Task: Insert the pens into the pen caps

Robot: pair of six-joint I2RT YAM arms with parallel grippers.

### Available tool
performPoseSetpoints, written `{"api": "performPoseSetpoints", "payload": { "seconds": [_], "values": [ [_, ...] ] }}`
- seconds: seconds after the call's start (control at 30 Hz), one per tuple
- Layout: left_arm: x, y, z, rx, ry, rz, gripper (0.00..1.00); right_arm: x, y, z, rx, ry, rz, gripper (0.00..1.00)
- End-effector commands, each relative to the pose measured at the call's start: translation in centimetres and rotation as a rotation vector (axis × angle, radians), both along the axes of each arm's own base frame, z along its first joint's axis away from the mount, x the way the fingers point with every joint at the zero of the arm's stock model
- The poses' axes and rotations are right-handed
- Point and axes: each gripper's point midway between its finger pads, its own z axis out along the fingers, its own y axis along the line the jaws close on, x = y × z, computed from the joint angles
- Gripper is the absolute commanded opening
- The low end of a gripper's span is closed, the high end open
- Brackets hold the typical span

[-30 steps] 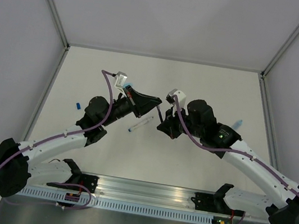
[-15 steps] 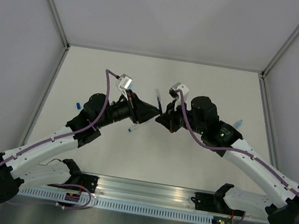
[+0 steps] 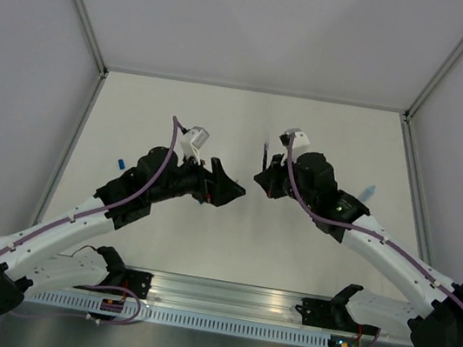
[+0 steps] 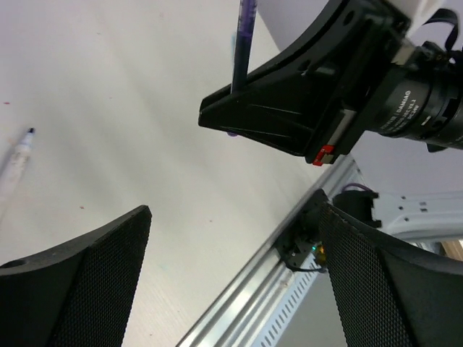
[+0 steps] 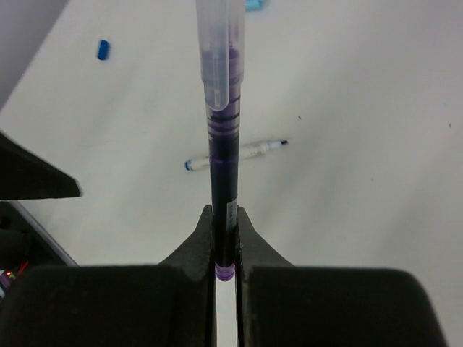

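Observation:
My right gripper should lower and tip the dark purple pen [image 3: 264, 156] flat to release it on the bare tabletop below, since its clear cap already sits on it.
My right gripper [image 5: 226, 225] [image 3: 262, 178] is shut on a dark purple pen [image 5: 223, 173] [image 3: 264, 156] and holds it upright above the table. A clear pen cap [image 5: 221, 50] sits over the pen's upper end. My left gripper [image 4: 235, 289] [image 3: 231, 184] is open and empty, a short way left of the pen. From the left wrist, the right gripper [image 4: 275, 116] shows with the pen [image 4: 243, 36] standing out of it. A whitish pen [image 5: 235, 155] [image 4: 14, 163] lies on the table. A dark blue pen cap [image 3: 119, 161] [image 5: 103, 49] lies far left.
A light blue cap [image 3: 368, 192] lies on the table behind the right arm, and another light blue cap [image 5: 253, 4] shows at the top edge of the right wrist view. The metal rail [image 3: 229, 301] runs along the near edge, and grey walls [image 3: 31, 106] enclose the table.
My left gripper has opened and drawn back left and down from the pen's end. The right gripper has shifted slightly up and right, still holding the pen.

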Motion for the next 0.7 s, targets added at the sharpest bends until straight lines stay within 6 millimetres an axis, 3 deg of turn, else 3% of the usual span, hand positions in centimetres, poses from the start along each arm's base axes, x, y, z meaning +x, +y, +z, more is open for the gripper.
{"api": "performPoseSetpoints", "payload": {
  "seconds": [0.0, 0.07, 0.33, 0.53, 0.67],
  "values": [
    [2.3, 2.2, -2.4, 0.127, -0.024, 0.149, 1.0, 1.5, -2.3, -5.1, -0.077, 0.156, -0.179, 0.0],
    [3.2, 3.7, -4.9, 0.179, 0.009, 0.247, 1.0, 2.0, -2.5, -7.7, -0.132, 0.214, -0.202, 0.04],
    [4.3, 6.7, -7.5, 0.267, -0.086, 0.361, 0.99, 4.2, -5.1, -14.3, -0.335, 0.379, -0.335, 0.06],
    [4.8, 9.1, -7.6, 0.293, -0.109, 0.472, 0.99, 5.4, -6.9, -18.3, -0.436, 0.493, -0.423, 0.07],
    [4.6, 9.3, -7.2, 0.28, -0.121, 0.474, 0.99, 5.5, -7.5, -19.9, -0.479, 0.533, -0.464, 0.11]
  ]
}}
